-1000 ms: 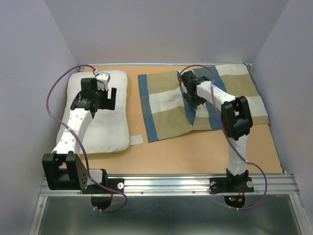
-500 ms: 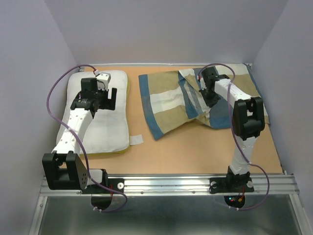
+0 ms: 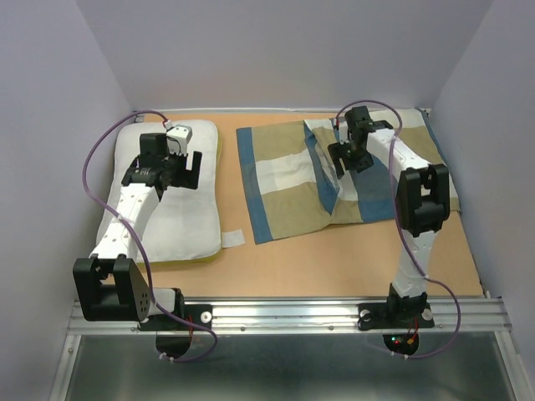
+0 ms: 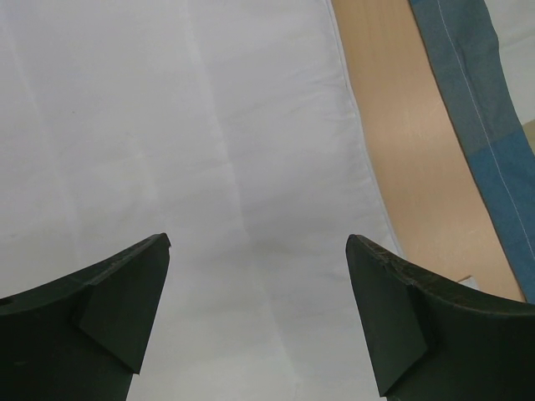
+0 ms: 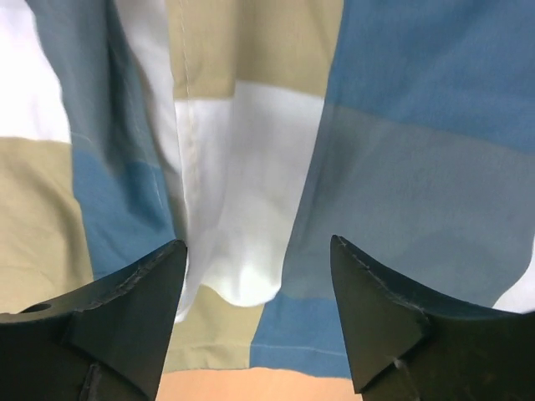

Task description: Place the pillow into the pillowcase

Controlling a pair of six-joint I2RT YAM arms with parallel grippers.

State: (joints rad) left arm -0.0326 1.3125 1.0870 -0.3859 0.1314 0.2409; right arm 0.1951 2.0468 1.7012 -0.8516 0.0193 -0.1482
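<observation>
The right gripper moves down and to the left in the top view onto the raised edge of the pillowcase's tan fold next, since that edge runs nearer one open finger.
The white pillow (image 3: 180,213) with a yellow-green edge lies at the left of the table and fills most of the left wrist view (image 4: 209,125). My left gripper (image 3: 188,170) hovers over its far half, open and empty (image 4: 257,241). The blue, tan and white pillowcase (image 3: 280,180) lies at the middle and right, with a raised fold running through its middle. My right gripper (image 3: 340,159) is over that fold, jaws wide apart (image 5: 259,241). A white hump of the pillowcase (image 5: 242,209) sits between the fingers, not pinched.
A small white scrap (image 3: 233,238) lies on the tan table (image 3: 334,259) between the pillow and the pillowcase. Grey walls close in the left, back and right. A metal rail (image 3: 284,316) runs along the near edge.
My right gripper shifted a little right, then rose slightly as its jaws opened. The left arm has barely moved.
</observation>
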